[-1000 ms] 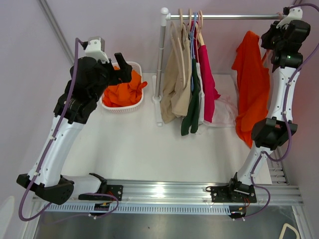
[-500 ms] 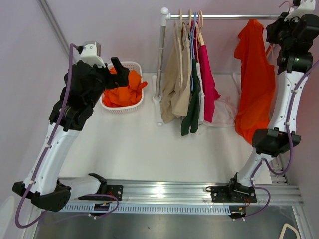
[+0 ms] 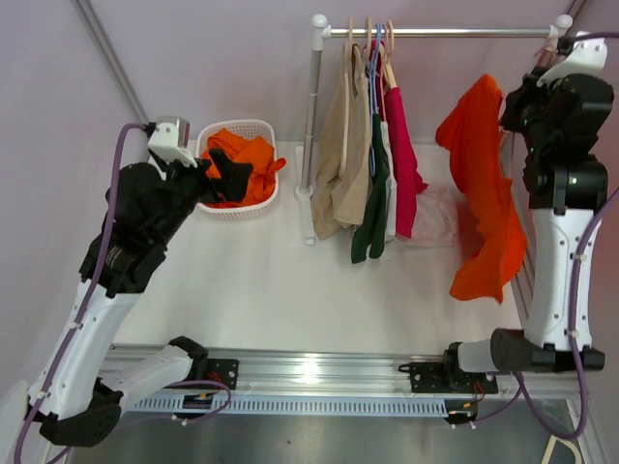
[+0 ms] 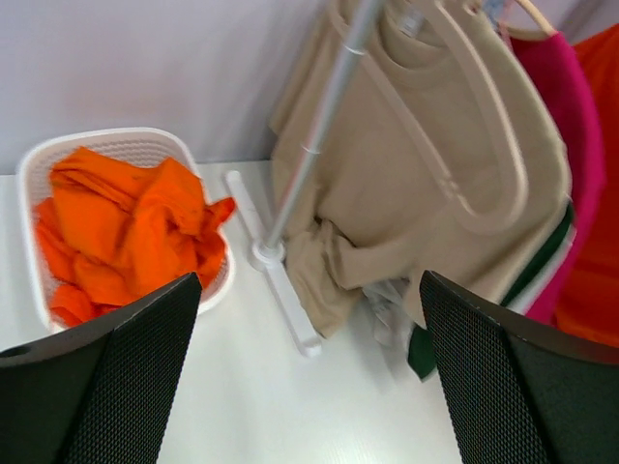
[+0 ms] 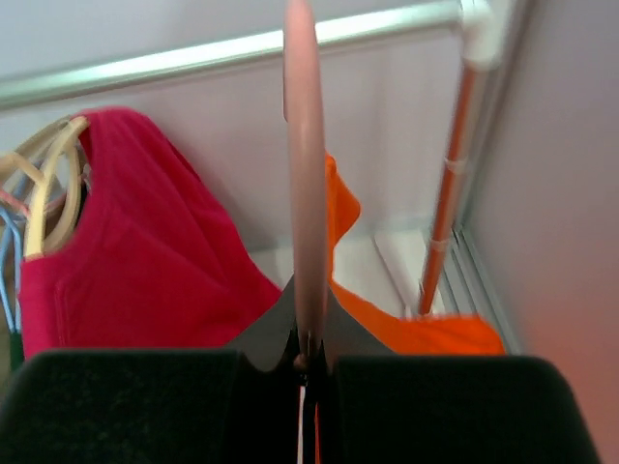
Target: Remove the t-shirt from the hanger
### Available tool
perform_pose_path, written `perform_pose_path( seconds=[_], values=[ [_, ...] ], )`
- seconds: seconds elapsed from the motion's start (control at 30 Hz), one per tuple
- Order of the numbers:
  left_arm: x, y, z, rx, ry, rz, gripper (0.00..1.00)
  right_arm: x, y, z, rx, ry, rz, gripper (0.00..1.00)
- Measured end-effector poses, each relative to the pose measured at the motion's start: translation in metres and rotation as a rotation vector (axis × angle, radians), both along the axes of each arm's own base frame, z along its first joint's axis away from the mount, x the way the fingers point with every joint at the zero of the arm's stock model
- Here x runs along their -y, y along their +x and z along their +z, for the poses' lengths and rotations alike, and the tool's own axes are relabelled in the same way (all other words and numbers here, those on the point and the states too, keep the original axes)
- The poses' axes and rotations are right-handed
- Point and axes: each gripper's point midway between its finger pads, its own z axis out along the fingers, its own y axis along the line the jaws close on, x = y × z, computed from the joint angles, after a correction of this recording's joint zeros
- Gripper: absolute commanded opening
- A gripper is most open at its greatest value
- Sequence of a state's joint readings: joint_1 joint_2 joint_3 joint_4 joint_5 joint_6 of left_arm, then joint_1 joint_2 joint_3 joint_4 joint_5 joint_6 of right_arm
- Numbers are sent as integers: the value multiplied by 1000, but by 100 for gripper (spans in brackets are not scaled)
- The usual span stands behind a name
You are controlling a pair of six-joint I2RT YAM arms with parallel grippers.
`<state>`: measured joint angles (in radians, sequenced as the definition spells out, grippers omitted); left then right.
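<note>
I will next swing and turn my left gripper back and across to the shirt's lower edge, as it hangs to the gripper's right in the top view.
An orange t-shirt hangs on a pale pink hanger at the right end of the clothes rack. My right gripper is shut on the hanger and holds it below the rail. The shirt drapes down and swings out to the left. In the right wrist view the hanger stands upright between the fingers, and orange cloth shows beneath. My left gripper is open and empty beside the basket. In its wrist view the left gripper faces the rack post.
A white basket of orange clothes stands at the back left. Beige, green and pink garments hang on the rail's left part. The rack post stands mid-table. A pale garment lies under the rack.
My right gripper has come up and back with the hanger, and the orange shirt now hangs higher and swings left. My left arm has drawn back and down, away from the basket.
</note>
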<state>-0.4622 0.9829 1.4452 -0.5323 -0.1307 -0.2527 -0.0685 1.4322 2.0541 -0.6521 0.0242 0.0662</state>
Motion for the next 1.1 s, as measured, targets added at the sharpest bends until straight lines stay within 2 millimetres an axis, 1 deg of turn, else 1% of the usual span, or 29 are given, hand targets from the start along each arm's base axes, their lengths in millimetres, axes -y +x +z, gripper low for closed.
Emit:
perform_pose_path(
  seconds=[0.07,0.13,0.17,0.27,0.37,0.43,0.53,0.63,0.7,0.8,0.9,0.97,1.03,1.1],
  values=[
    [8,-13,-5,3,-1,-57,100,-3,-23,-17,-42,23,-54,0],
    [19,-28,-8,16,1,-124,100,-6,-45,-27,-65,57,-94,0],
    [25,-37,-9,26,4,-162,100,-7,-58,-30,-72,81,-116,0],
    [44,-66,-13,52,8,-288,100,-14,-91,-31,-63,158,-144,0],
    [61,-90,-18,73,9,-397,99,-20,-110,-33,-59,216,-167,0],
    [72,-103,-21,81,6,-461,100,-23,-114,-39,-70,234,-180,0],
    [96,-118,-31,80,17,-556,100,-30,-107,-55,-111,240,-205,0],
    [125,-128,-47,54,50,-628,100,-34,-91,-69,-156,230,-251,0],
    [147,-132,-56,43,67,-668,99,-37,-75,-81,-202,221,-300,0],
    [177,-141,-73,23,98,-730,99,-45,-50,-88,-253,211,-389,0],
    [197,-152,-81,31,123,-777,100,-59,-32,-90,-263,213,-464,0],
    [207,-157,-80,50,119,-802,100,-68,-27,-95,-269,211,-489,0],
    [216,-159,-79,66,114,-815,100,-74,-28,-101,-281,200,-499,0],
    [224,-157,-80,70,111,-817,99,-78,-31,-103,-278,194,-503,0]
  ],
)
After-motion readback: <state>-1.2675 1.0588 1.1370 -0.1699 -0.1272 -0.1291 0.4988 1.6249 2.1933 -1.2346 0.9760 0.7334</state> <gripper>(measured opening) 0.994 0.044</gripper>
